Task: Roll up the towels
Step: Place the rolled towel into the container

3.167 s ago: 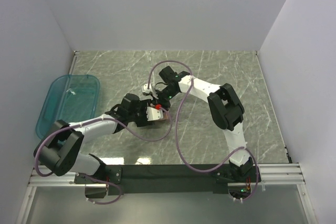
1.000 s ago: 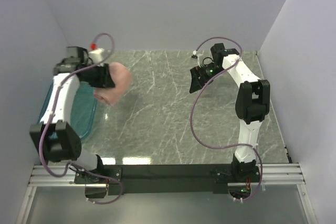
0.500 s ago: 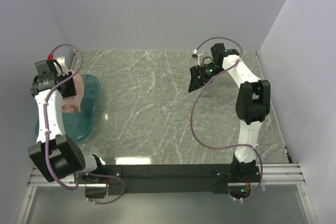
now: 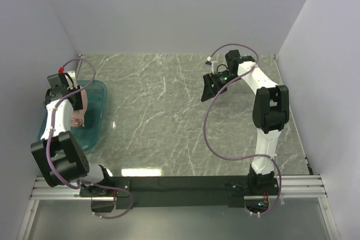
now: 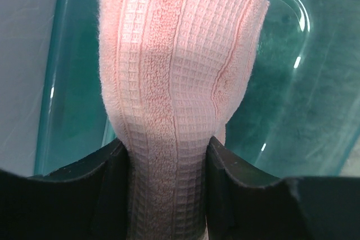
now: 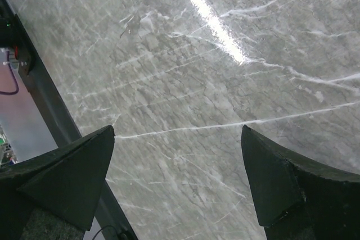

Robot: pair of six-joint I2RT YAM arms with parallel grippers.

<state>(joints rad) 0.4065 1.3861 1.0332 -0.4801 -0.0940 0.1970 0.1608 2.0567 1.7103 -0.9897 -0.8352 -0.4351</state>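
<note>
The left gripper goes down and shifts toward the tray's marble-side edge next to release the rolled towel [image 4: 77,115]. The towel hangs above the tray's bottom, close by the tray's side.
The salmon-pink towel [image 5: 174,82] is a thick rolled bundle pinched between my left gripper's [image 5: 169,155] two black fingers. In the top view the rolled towel [image 4: 77,115] hangs over the teal tray [image 4: 95,111] at the table's left side, under my left gripper [image 4: 72,103], which is shut on it. The left wrist view shows the tray's floor [image 5: 287,94] below the roll. My right gripper [image 4: 209,88] is raised just right of the table's middle, jaws wide apart with only bare marble [image 6: 180,111] between its fingers [image 6: 73,172].
The tray sits against the left wall [image 4: 28,82]. The grey marble tabletop [image 4: 180,122] spreads between the arms. White walls close the back and both sides. A black rail [image 4: 180,185] with both arm bases runs along the near edge.
My left arm carried the rolled towel from mid-table leftward and has lowered it over the teal tray. The right arm pulled back to just right of the middle and has held there.
</note>
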